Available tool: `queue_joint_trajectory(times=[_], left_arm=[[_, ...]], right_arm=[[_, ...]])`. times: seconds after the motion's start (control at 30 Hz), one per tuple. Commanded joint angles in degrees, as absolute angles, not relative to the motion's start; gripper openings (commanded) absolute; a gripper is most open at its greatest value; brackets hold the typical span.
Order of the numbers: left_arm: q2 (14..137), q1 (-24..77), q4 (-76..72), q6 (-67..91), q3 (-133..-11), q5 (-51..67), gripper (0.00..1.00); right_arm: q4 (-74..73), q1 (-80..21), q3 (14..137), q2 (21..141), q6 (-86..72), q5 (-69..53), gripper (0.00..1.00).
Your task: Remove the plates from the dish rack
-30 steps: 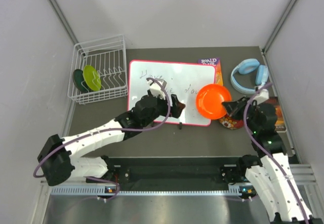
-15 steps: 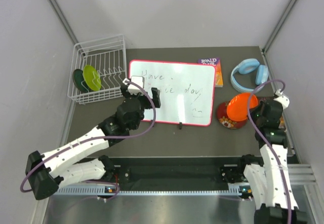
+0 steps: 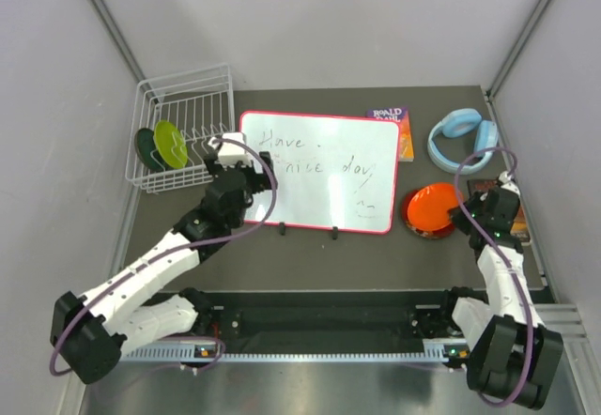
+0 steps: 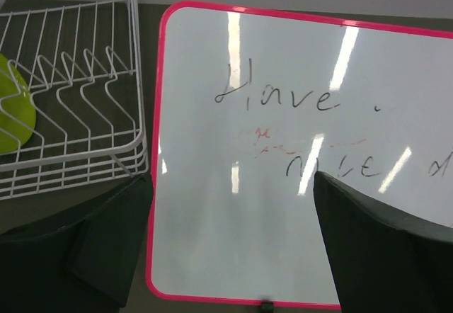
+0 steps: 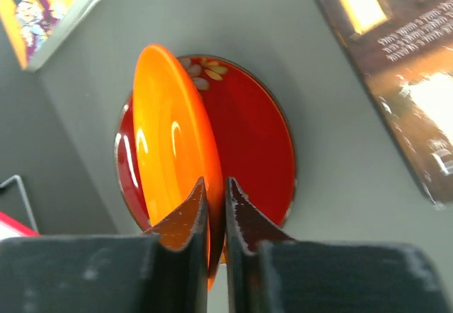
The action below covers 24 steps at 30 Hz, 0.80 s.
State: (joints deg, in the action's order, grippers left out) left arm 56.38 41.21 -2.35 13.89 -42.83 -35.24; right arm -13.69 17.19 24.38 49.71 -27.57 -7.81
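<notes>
I will move my left gripper left in the top view toward the lime-yellow plate (image 3: 171, 143) (image 4: 15, 111) and turn it to straddle the plate's rim, because the plate stands on edge.
The white wire dish rack (image 3: 188, 82) stands at the back left and holds a lime-yellow plate (image 3: 171, 143) and a dark plate (image 3: 146, 149) on edge. My left gripper (image 3: 239, 176) is open and empty over the left part of the pink-framed whiteboard, beside the rack's right front corner. In the left wrist view, the rack (image 4: 85, 150) and the lime plate (image 4: 10, 115) show left of the gripper (image 4: 230, 256). My right gripper (image 3: 465, 213) is shut on the rim of the orange plate (image 5: 166, 150), tilted over the dark red flowered plate (image 5: 248, 136) on the table at the right (image 3: 424, 233).
The pink-framed whiteboard (image 3: 319, 166) with writing lies mid-table. Light blue headphones (image 3: 463, 138) lie at the back right, beside a book (image 3: 394, 119). Another book (image 3: 515, 218) lies by the right wall, close to the plates.
My right gripper has carried the orange plate right and down onto the dark red plate. My left arm has swung left across the whiteboard toward the rack.
</notes>
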Motion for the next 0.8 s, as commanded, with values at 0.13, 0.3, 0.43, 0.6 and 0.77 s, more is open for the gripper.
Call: queue_joint_trajectory(times=[0.13,0.3,0.43,0.6,0.77], left_arm=[[57.9,24.2,-1.6,19.9,-42.6,-21.4,0.99],[60.8,18.1,-1.4,21.8,-44.2,-16.9,0.99],[62.1,16.0,-1.5,22.1,-45.3,-16.7,0.99],[64.2,10.9,-0.4,21.6,-48.3,-15.6,0.99],[66.2,4.4,-0.5,21.9,-50.4,-14.9,0.99]], right_arm=[[-5.4,18.1,23.7,54.3,-26.5,-10.8,0.37],[-6.1,18.4,23.8,54.5,-26.5,-10.8,0.5],[-9.0,18.4,24.4,54.3,-25.9,-9.8,0.68],[-15.7,18.2,27.4,54.2,-23.8,-4.4,0.78],[-17.9,18.0,28.7,51.6,-24.3,-2.8,0.82]])
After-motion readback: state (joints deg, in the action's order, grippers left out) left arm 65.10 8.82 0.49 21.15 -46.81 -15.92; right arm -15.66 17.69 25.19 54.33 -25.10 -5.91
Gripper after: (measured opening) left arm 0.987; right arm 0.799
